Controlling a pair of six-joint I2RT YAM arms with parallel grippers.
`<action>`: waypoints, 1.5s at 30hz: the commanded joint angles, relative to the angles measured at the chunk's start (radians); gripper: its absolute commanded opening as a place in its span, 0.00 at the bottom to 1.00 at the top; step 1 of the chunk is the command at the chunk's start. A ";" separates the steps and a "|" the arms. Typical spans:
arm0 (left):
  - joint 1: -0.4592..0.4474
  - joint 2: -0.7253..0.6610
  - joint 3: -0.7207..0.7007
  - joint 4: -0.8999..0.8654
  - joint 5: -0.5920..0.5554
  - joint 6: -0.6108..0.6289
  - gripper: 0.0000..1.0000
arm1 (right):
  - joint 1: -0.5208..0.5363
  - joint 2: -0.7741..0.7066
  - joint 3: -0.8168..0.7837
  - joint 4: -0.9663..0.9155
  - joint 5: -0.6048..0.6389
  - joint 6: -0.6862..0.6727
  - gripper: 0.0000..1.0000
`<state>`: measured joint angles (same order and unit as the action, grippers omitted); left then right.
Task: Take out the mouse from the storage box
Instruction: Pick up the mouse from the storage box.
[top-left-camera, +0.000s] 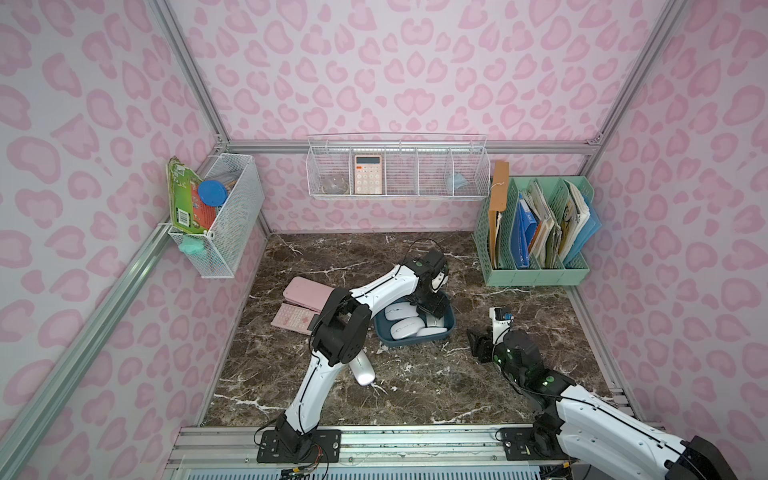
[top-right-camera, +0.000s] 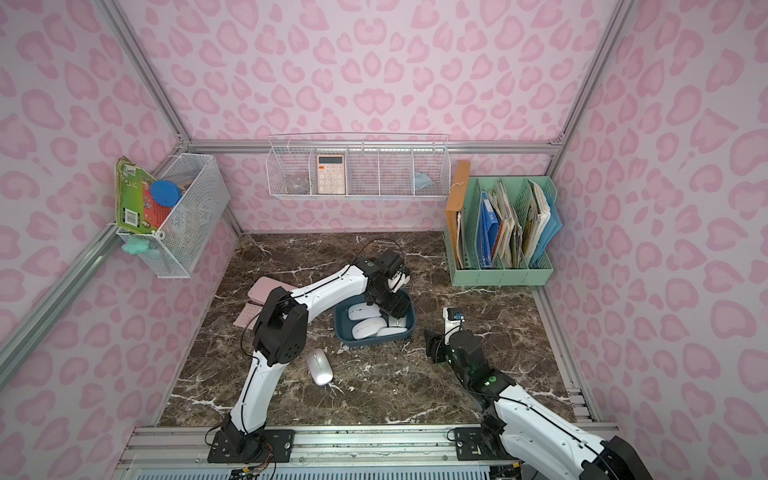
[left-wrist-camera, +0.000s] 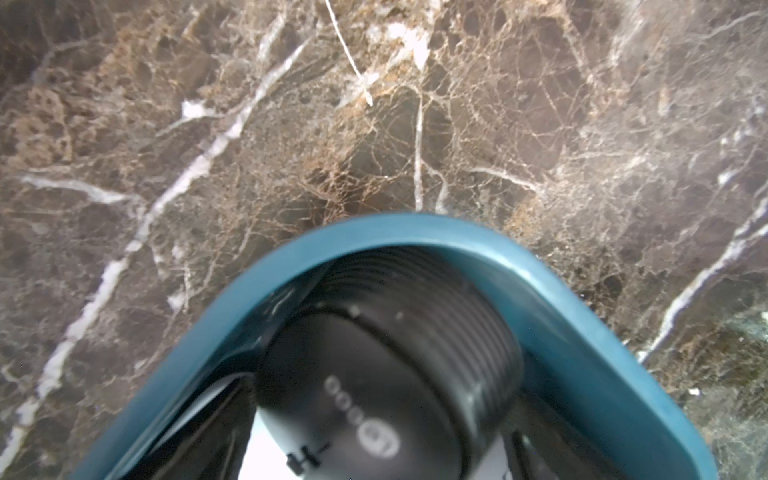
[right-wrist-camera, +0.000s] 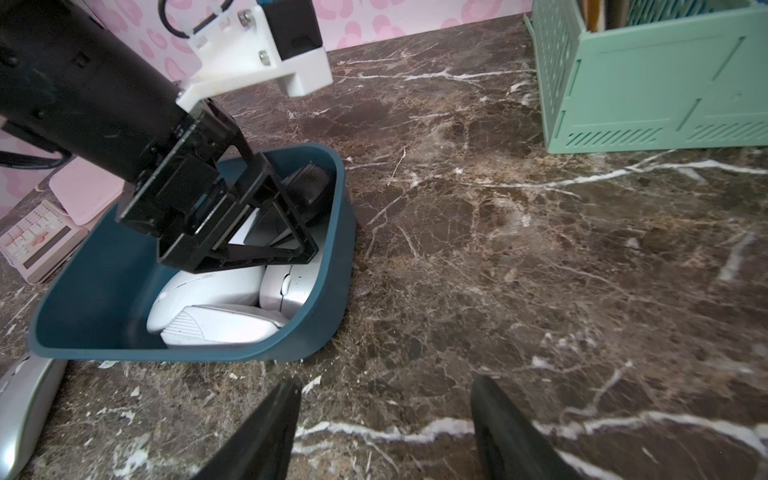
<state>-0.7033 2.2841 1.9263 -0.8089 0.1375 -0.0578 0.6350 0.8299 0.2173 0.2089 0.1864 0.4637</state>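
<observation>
I will keep my left gripper low in the box's corner next and close it across the black mouse's ribbed body (left-wrist-camera: 396, 360), as the black mouse leans between the open fingers.
The dark blue storage box (top-left-camera: 411, 341) (top-right-camera: 365, 343) (right-wrist-camera: 249, 353) stands mid-table with several white mice (top-left-camera: 405, 326) (top-right-camera: 368, 326) (right-wrist-camera: 216, 320) in it. A black mouse (left-wrist-camera: 374, 353) (right-wrist-camera: 309, 183) leans in the box's far corner. My left gripper (top-left-camera: 434, 305) (top-right-camera: 395, 303) (left-wrist-camera: 382, 436) (right-wrist-camera: 249, 232) reaches down into that corner, open, its jaws wide on either side of the black mouse with gaps showing. A silver mouse (top-left-camera: 365, 374) (top-right-camera: 319, 368) (right-wrist-camera: 20, 407) lies on the table in front of the box. My right gripper (top-left-camera: 480, 343) (top-right-camera: 434, 345) (right-wrist-camera: 386, 415) hovers open and empty, right of the box.
A pink case (top-left-camera: 307, 293) and a pink calculator (top-left-camera: 291, 318) lie left of the box, partly under the left arm. A green file rack (top-left-camera: 536, 232) (right-wrist-camera: 648, 83) stands at the back right. White wire baskets (top-left-camera: 397, 170) (top-left-camera: 216, 212) hang on the walls.
</observation>
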 joint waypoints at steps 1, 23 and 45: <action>0.001 0.015 0.018 0.022 0.016 -0.007 0.92 | 0.002 -0.003 0.006 0.023 0.012 -0.005 0.69; -0.007 -0.077 -0.091 0.120 -0.138 -0.056 0.32 | 0.000 -0.011 0.004 0.021 0.010 -0.004 0.69; -0.196 -0.401 -0.366 0.050 -0.513 -0.162 0.18 | -0.001 -0.023 -0.001 0.023 0.013 -0.003 0.69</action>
<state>-0.8711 1.9186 1.5883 -0.7090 -0.2947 -0.1768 0.6346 0.8089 0.2173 0.2085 0.1944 0.4637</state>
